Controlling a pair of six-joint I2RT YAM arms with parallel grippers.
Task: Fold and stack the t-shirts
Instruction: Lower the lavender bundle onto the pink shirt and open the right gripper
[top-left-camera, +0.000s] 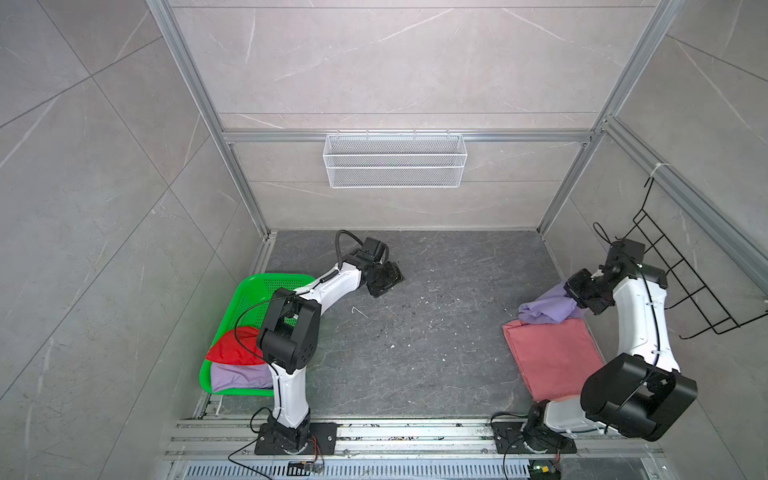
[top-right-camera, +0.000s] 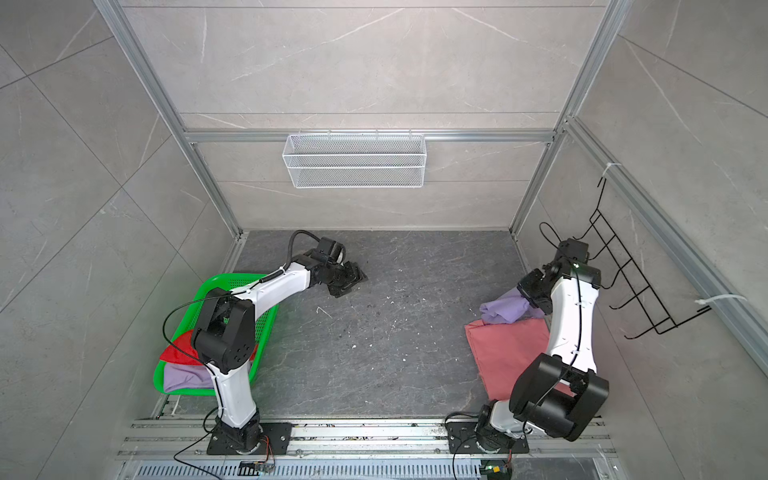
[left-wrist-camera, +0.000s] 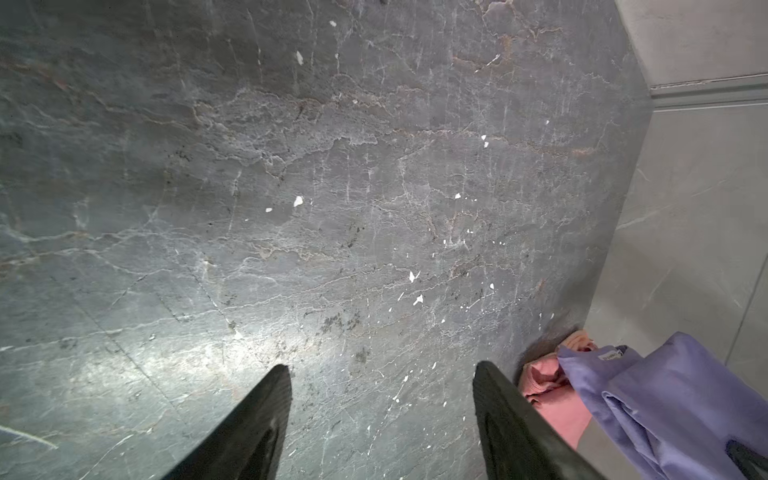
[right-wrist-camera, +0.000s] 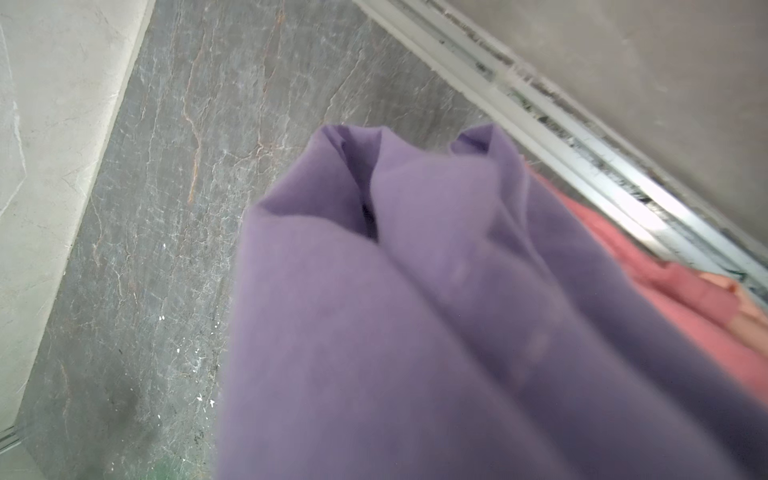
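My right gripper moves back and down over the flat pink cloth (top-left-camera: 560, 352) (right-wrist-camera: 686, 313) and releases next. The lavender t-shirt hangs bunched over only the pink shirt's far edge.
A folded salmon-pink t-shirt (top-left-camera: 552, 357) (top-right-camera: 511, 357) lies flat at the table's right side. Over its far edge hangs a bunched lavender t-shirt (top-left-camera: 546, 307) (top-right-camera: 500, 309), with my right gripper (top-left-camera: 575, 293) (top-right-camera: 527, 293) shut on it. In the right wrist view this lavender cloth (right-wrist-camera: 415, 311) hides the jaws, with the pink shirt (right-wrist-camera: 706, 316) behind it. My left gripper (top-left-camera: 384, 280) (top-right-camera: 347, 280) (left-wrist-camera: 382, 368) is open over bare table, holding nothing. A red t-shirt (top-left-camera: 232, 349) and another lavender t-shirt (top-left-camera: 239, 376) lie in the green basket (top-left-camera: 249, 286).
A white mesh basket (top-left-camera: 395, 160) hangs on the back wall. A black wire rack (top-left-camera: 681, 286) sticks out from the right wall near my right arm. Aluminium rails (top-left-camera: 415, 432) run along the table's front edge.
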